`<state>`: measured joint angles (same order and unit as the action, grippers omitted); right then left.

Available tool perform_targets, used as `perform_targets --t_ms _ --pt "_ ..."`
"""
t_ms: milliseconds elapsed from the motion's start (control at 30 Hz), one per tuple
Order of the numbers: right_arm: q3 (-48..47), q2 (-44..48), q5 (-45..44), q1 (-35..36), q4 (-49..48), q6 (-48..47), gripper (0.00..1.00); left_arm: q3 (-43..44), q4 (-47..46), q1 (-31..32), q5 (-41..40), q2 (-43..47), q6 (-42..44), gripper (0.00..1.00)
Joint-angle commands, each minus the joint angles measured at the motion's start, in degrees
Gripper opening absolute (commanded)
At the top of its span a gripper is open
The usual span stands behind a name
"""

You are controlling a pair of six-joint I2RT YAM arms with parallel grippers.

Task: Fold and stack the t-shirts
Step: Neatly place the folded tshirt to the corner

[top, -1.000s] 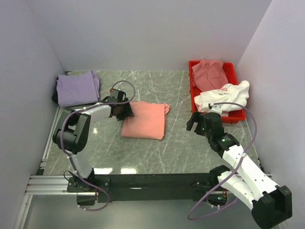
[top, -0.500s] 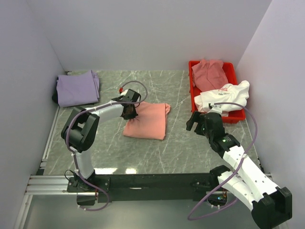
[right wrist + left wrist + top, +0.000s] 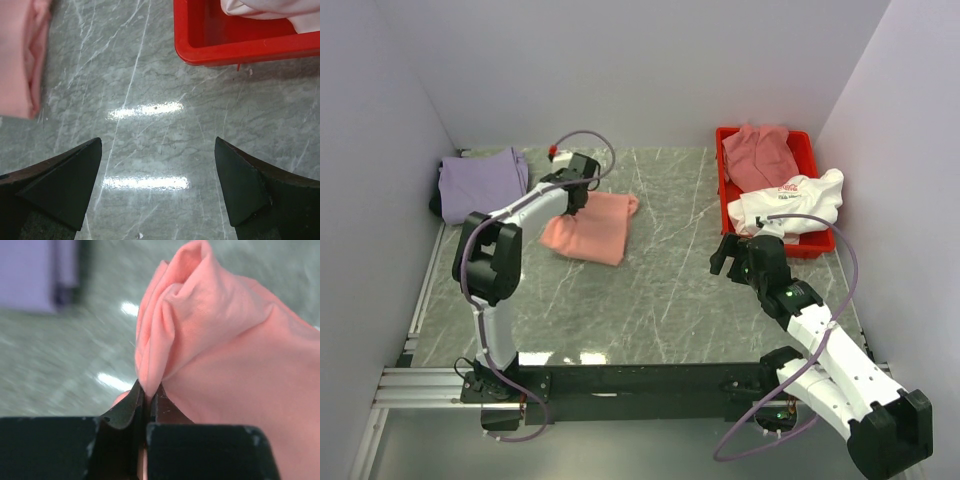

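Observation:
The folded lavender t-shirt (image 3: 480,183) (image 3: 30,275) lies left of my left gripper in the top view, so next my left gripper should lift the salmon-pink one across, lower it there and release.
The folded salmon-pink t-shirt (image 3: 592,228) lies left of centre on the marble table. My left gripper (image 3: 572,207) is shut on its back-left edge. In the left wrist view the cloth (image 3: 225,355) bunches up from the pinched fold between the black fingertips of the left gripper (image 3: 148,392). A folded lavender t-shirt (image 3: 480,183) rests at the back left and shows blurred in that same view (image 3: 30,275). A dusty rose t-shirt (image 3: 758,155) and a white t-shirt with red print (image 3: 790,205) sit in the red bin. My right gripper (image 3: 732,252) hovers open over bare table (image 3: 157,180), holding nothing.
The red bin (image 3: 723,185) stands at the back right, and its corner (image 3: 240,50) is just ahead of the right gripper. White walls close in the table on three sides. A metal rail (image 3: 425,290) runs along the left edge.
The left gripper closed on the salmon-pink t-shirt's edge and pulled it back and to the left, toward the lavender one. The right arm stayed still.

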<state>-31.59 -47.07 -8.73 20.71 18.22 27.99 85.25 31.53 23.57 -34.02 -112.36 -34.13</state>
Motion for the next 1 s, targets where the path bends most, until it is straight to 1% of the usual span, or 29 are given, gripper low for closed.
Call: perform_targets --t_ms 0,33,67,167,300,400,567,600,633,767,967 --pt "-1.98 0.05 -1.02 -0.49 -1.17 -0.92 1.00 2.73 -3.83 -3.43 -9.92 1.17 7.48 0.01" --pt "-1.98 0.13 -1.55 -0.41 -0.91 -0.74 1.00 2.46 -7.15 -4.05 -11.06 1.35 9.33 0.01" --pt "-1.98 0.14 -1.55 -0.49 -0.99 -0.74 1.00 2.37 -8.57 -4.58 -12.11 1.44 12.65 0.01" --pt "-2.07 -0.04 -1.73 -0.49 -0.90 -0.57 1.00 3.42 -11.66 -6.34 -16.07 0.74 16.71 0.01" --pt "-2.33 -0.57 -2.17 -0.49 -0.64 -0.48 1.00 4.13 -14.20 -8.72 -16.34 0.91 21.55 0.01" --pt "-2.51 -1.09 -1.82 -0.41 -0.73 -0.65 1.00 3.34 -18.86 -10.38 -16.87 2.14 26.21 0.01" --pt "-2.95 -2.15 -1.99 -0.49 -0.38 -0.83 1.00 5.97 -21.42 -12.93 -15.81 2.49 31.30 0.01" --pt "-2.95 -2.24 -2.16 -0.49 -0.29 -0.74 1.00 6.33 -23.42 -13.11 -16.86 2.32 32.54 0.01" --pt "-2.95 -2.32 -2.25 -0.49 -0.20 -0.74 1.00 7.20 -24.14 -13.29 -17.13 1.97 35.68 0.01" --pt "-2.95 -2.41 -2.43 -0.50 -0.46 -0.83 1.00 10.36 -24.23 -14.08 -17.75 1.35 38.08 0.01" --pt "-2.77 -2.77 -1.99 -0.50 -0.46 -0.83 1.00 11.95 -24.68 -14.78 -15.55 3.54 41.25 0.01"
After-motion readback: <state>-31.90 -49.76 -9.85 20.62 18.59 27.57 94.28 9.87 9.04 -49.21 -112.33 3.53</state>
